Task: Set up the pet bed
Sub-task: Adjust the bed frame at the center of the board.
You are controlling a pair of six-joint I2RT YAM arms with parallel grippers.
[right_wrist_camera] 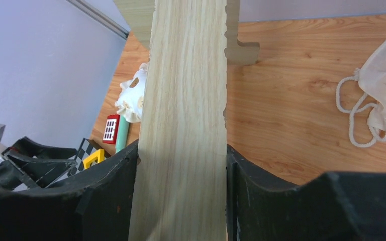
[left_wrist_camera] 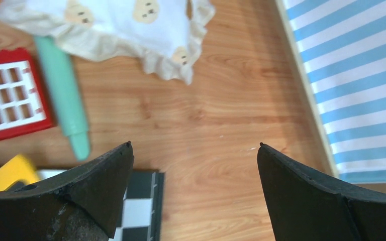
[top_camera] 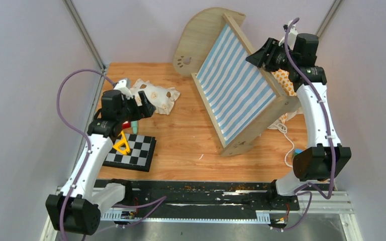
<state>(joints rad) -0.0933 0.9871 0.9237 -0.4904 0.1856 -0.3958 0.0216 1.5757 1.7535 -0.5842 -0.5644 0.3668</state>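
The pet bed's unheld lower side bar (top_camera: 205, 103) (left_wrist_camera: 310, 100) is below my left gripper and to its right in the top view. My left gripper should move down and across next, so that its fingers are on both sides of the bar.
The pet bed (top_camera: 236, 85) is tipped up on its side at the back of the table, its blue-white striped base (left_wrist_camera: 352, 75) facing left. Both rounded end boards show paw prints. My right gripper (top_camera: 262, 57) is shut on the upper wooden side rail (right_wrist_camera: 188, 100), and both fingers of the right gripper (right_wrist_camera: 182, 148) press against the plank. At the left, my left gripper (top_camera: 146, 108) hangs open over bare wood. Nothing lies between the jaws of the left gripper (left_wrist_camera: 194, 145).
A white pillow with brown prints (top_camera: 156, 95) lies at back left. An orange-patterned cushion (top_camera: 284, 80) with ties sits behind the bed. A checkerboard (top_camera: 133, 153) carries a yellow piece (top_camera: 122, 144). A red window block (left_wrist_camera: 10, 93) and a green cylinder (left_wrist_camera: 63, 95) lie near the left gripper.
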